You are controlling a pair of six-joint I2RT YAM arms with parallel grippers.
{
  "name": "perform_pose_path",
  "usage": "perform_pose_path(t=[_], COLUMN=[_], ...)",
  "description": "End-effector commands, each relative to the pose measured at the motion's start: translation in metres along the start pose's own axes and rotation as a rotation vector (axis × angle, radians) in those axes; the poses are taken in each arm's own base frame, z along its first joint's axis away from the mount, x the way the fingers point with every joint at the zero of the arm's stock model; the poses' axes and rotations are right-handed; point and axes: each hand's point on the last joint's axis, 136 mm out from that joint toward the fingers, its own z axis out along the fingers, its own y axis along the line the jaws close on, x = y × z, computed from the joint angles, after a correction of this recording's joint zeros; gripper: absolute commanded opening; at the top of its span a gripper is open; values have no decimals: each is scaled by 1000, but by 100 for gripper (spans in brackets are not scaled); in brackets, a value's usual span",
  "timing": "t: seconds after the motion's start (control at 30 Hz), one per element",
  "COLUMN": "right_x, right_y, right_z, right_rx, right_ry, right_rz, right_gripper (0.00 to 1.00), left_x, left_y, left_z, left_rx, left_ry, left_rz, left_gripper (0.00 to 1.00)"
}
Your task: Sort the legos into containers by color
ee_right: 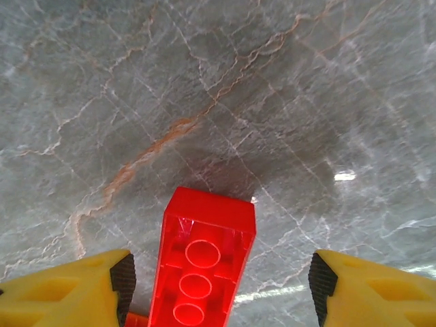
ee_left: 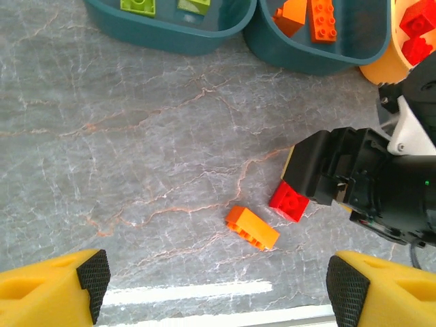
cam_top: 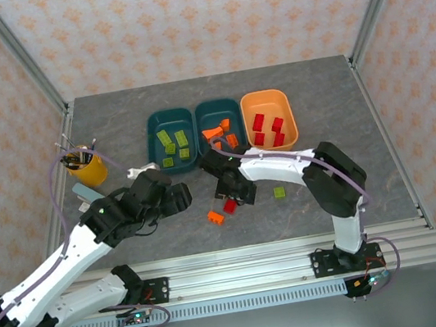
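Note:
The red brick is below my right gripper. My right gripper will next lower its open fingers along the brick's long sides, then close.
Three trays stand in a row at the back. The left teal tray point(cam_top: 170, 134) holds yellow-green legos, the middle teal tray point(cam_top: 220, 124) orange ones, and the orange tray point(cam_top: 269, 119) red ones. Loose on the table lie an orange brick point(cam_top: 215, 218) point(ee_left: 253, 227), a red brick point(cam_top: 230, 206) point(ee_left: 289, 201) and a green brick point(cam_top: 279, 193). My right gripper point(cam_top: 235, 195) point(ee_right: 221, 283) hangs open over the red brick point(ee_right: 204, 259), whose hollow underside faces the camera between the pads, nearer the left one. My left gripper point(cam_top: 177, 199) point(ee_left: 219, 283) is open, empty, left of the loose bricks.
A yellow pen cup point(cam_top: 86, 168) stands at the left, with a pale blue object point(cam_top: 85, 191) and a small white item point(cam_top: 141, 171) beside it. The metal rail point(cam_top: 244, 277) runs along the near edge. My right gripper's black body point(ee_left: 354, 180) partly covers the red brick.

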Motion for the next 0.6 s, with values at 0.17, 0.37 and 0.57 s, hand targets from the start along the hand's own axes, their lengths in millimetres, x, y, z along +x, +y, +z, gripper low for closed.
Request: perform_pose_path(t=[0.17, 0.37, 0.57], right_x=[4, -6, -40], right_y=[4, 4, 0], right_z=[17, 7, -37], right_rx=[13, 15, -9], right_ry=[14, -47, -183], right_rz=[97, 114, 88], right_gripper=[54, 30, 23], left_x=[3, 7, 4], left_y=[1, -8, -33], left_z=[5, 13, 24], left_rx=[-3, 21, 72], left_ry=[1, 28, 48], left_rz=[-22, -9, 5], left_gripper=[86, 85, 85])
